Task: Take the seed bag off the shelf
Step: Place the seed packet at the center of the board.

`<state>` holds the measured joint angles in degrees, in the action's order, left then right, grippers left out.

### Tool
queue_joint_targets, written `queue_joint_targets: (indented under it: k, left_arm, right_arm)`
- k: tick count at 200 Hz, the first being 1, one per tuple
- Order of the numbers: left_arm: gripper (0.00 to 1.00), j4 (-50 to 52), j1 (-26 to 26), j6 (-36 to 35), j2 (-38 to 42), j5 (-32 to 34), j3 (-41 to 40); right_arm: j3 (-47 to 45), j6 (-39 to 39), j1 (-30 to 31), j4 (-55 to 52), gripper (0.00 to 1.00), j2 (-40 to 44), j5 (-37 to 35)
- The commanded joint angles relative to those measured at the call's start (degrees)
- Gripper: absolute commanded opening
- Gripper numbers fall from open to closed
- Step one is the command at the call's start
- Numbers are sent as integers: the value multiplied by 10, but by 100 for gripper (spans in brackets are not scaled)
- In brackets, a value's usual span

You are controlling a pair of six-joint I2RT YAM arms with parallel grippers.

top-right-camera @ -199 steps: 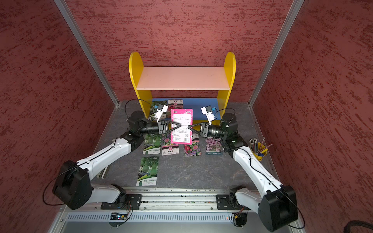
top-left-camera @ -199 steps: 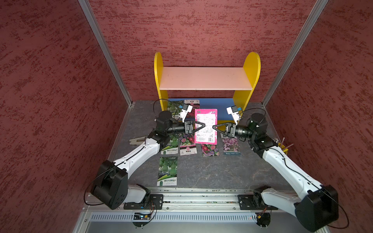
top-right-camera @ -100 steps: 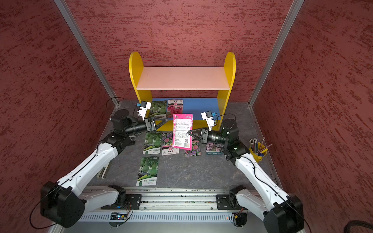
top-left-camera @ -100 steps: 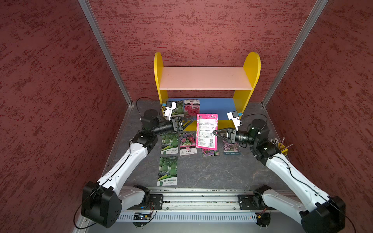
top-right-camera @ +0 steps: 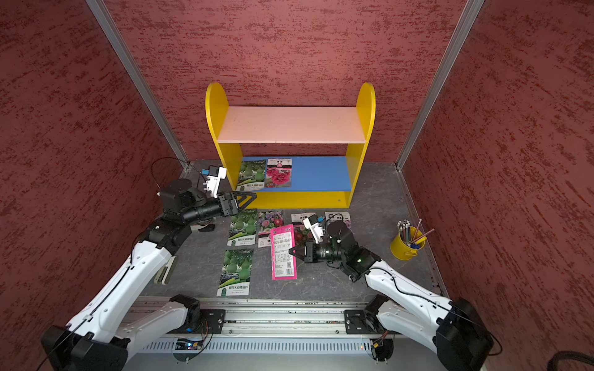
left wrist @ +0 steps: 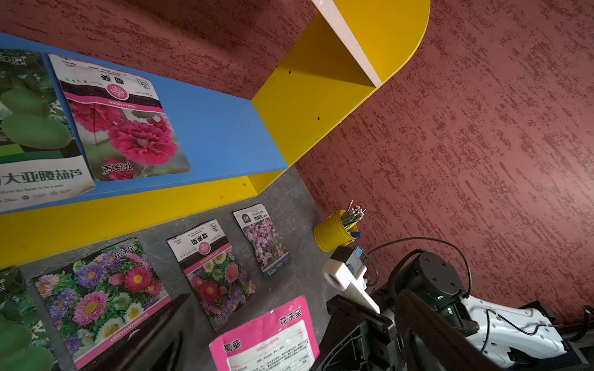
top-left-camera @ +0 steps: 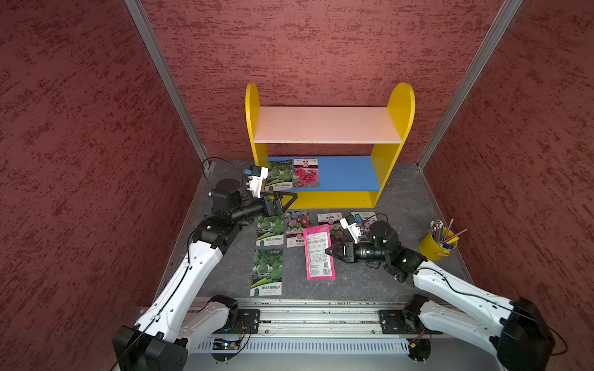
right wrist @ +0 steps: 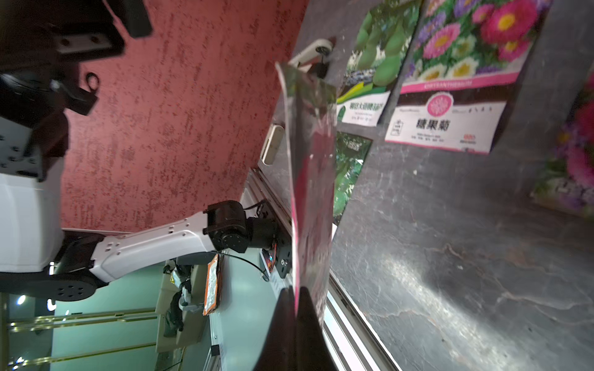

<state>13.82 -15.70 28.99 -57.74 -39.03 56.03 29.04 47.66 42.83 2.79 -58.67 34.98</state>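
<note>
My right gripper will next go down toward the bare grey table beside the gourd bag farthest from the shelf and let go of the pink seed bag, as that spot is bare.
The shelf [top-left-camera: 328,125] [top-right-camera: 289,125] stands at the back wall, its pink upper board bare. On its blue lower board [left wrist: 221,128] lie a green gourd bag [top-left-camera: 279,175] and a hollyhock bag [left wrist: 122,122]. My right gripper [top-left-camera: 328,251] [top-right-camera: 291,251] [right wrist: 297,292] is shut on the right edge of a pink seed bag [top-left-camera: 318,253] [top-right-camera: 283,253] [right wrist: 311,192], held label side up over the table well in front of the shelf. My left gripper [top-left-camera: 287,199] [top-right-camera: 249,198] [left wrist: 294,298] stands open and holds nothing, by the shelf's front left corner.
Several seed bags [top-left-camera: 270,229] [top-left-camera: 266,273] lie flat on the grey table between the shelf and the front rail [top-left-camera: 321,321]. A yellow cup of pencils [top-left-camera: 438,244] [top-right-camera: 406,244] stands at the right. Red walls close in the back and both sides.
My left gripper opened, let go of the pink bag and drew back to the left. My right gripper carried the bag away from the shelf, toward the front of the table.
</note>
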Motion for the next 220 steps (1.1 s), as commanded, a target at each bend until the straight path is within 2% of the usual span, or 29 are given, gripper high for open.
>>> queue_joint_targets:
  k: [1,60,139,220]
  left_arm:
    - [100,13,5,-10,14,12,-12]
    - [100,17,5,-1,35,20,-32]
    - [100,5,5,-1,42,21,-54]
    - [100,-5,5,-2,35,17,-64]
  right_arm:
    - [-14,37,45,57,0,-34,-69]
    - [-29,107,92,118,0,-126,-161]
    - [15,142,115,109,0,-262,-157]
    - [63,131,116,97,0,-326,-159]
